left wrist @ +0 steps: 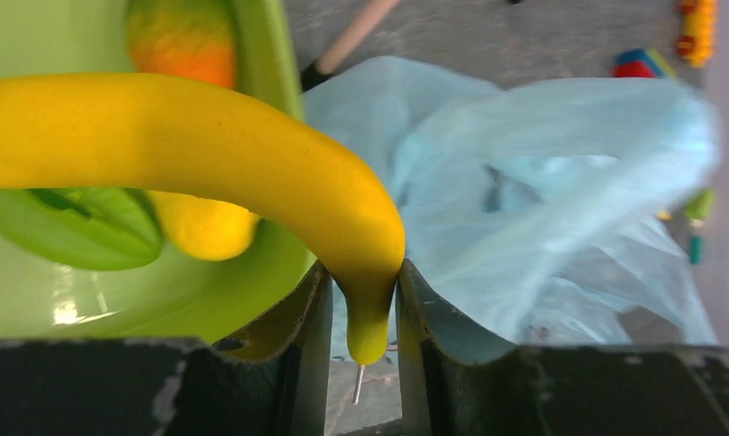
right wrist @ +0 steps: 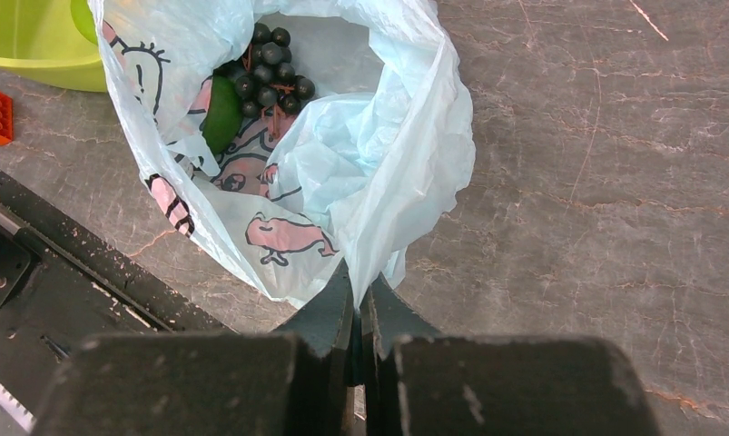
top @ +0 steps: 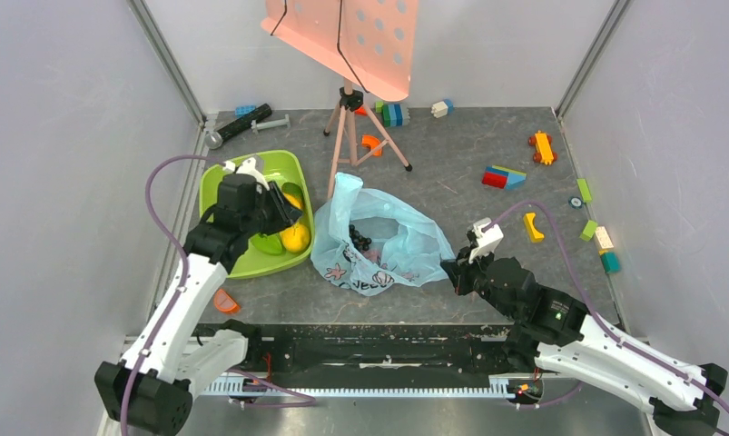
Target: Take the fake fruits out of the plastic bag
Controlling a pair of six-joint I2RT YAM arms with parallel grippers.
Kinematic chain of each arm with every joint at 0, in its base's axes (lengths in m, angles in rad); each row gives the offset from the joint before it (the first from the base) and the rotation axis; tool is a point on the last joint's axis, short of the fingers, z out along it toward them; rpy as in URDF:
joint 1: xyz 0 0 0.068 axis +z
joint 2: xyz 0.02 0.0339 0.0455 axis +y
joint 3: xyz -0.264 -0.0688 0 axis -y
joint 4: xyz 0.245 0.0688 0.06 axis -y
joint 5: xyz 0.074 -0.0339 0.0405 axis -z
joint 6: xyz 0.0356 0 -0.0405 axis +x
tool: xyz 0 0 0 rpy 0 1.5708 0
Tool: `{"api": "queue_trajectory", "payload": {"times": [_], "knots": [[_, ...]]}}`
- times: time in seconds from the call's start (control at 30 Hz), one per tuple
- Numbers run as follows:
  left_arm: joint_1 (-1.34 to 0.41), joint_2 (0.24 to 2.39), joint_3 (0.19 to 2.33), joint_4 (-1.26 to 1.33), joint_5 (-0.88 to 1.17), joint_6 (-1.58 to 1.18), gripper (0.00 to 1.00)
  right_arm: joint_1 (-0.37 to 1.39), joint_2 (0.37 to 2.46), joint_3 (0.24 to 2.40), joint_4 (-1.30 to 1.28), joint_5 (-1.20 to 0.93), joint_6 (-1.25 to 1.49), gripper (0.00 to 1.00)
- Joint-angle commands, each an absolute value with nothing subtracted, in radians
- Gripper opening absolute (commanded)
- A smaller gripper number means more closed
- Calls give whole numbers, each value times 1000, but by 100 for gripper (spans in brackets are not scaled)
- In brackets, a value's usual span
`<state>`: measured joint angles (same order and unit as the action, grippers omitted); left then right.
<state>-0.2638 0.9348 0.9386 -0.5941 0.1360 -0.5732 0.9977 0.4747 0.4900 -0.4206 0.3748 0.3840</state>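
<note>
My left gripper should next go down to the tub's left side in the top view, where its bottom is bare, and release the banana (left wrist: 206,154).
My left gripper (left wrist: 365,282) is shut on the tip of a yellow banana (left wrist: 206,154) and holds it over the lime-green tub (left wrist: 270,54), beside the bag. In the top view it (top: 283,211) hangs over the tub's right side (top: 251,259). A yellow fruit (top: 295,238) and a green one (top: 268,243) lie in the tub. The light-blue plastic bag (top: 379,241) lies open mid-table. My right gripper (right wrist: 360,291) is shut on the bag's edge (right wrist: 369,163). Dark grapes (right wrist: 270,68) and a green fruit (right wrist: 220,113) lie inside the bag.
A tripod (top: 351,127) carrying a pink perforated panel (top: 347,36) stands just behind the bag. Toy bricks (top: 504,176) are scattered at the back and right. An orange piece (top: 224,302) lies by the tub. A black rail (top: 379,341) runs along the near edge.
</note>
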Motion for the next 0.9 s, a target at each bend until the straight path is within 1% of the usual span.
{"api": "queue_trajectory", "payload": {"times": [0.0,0.13,0.27,0.33,0.5,0.57,0.73,0.8,0.87], "knots": [[-242,957,846,-461,-62,-605,24,999,473,531,-410,380,381,0],[-187,1011,792,-361,-48,-637,24,999,467,522,-411,379,383,0],[-70,1086,746,-267,38,-678,24,999,471,528,-418,372,384,0],[-33,1120,727,-232,37,-684,25,999,471,531,-422,371,384,0],[-1,1201,721,-186,16,-678,32,999,473,532,-425,372,384,0],[-2,1227,721,-169,18,-679,34,999,477,533,-426,371,388,0],[-2,1285,730,-147,16,-668,45,999,470,526,-425,371,396,0],[-2,1304,737,-151,12,-666,53,999,469,526,-427,373,396,0],[-2,1309,726,-137,46,-686,63,999,468,529,-428,371,396,0]]}}
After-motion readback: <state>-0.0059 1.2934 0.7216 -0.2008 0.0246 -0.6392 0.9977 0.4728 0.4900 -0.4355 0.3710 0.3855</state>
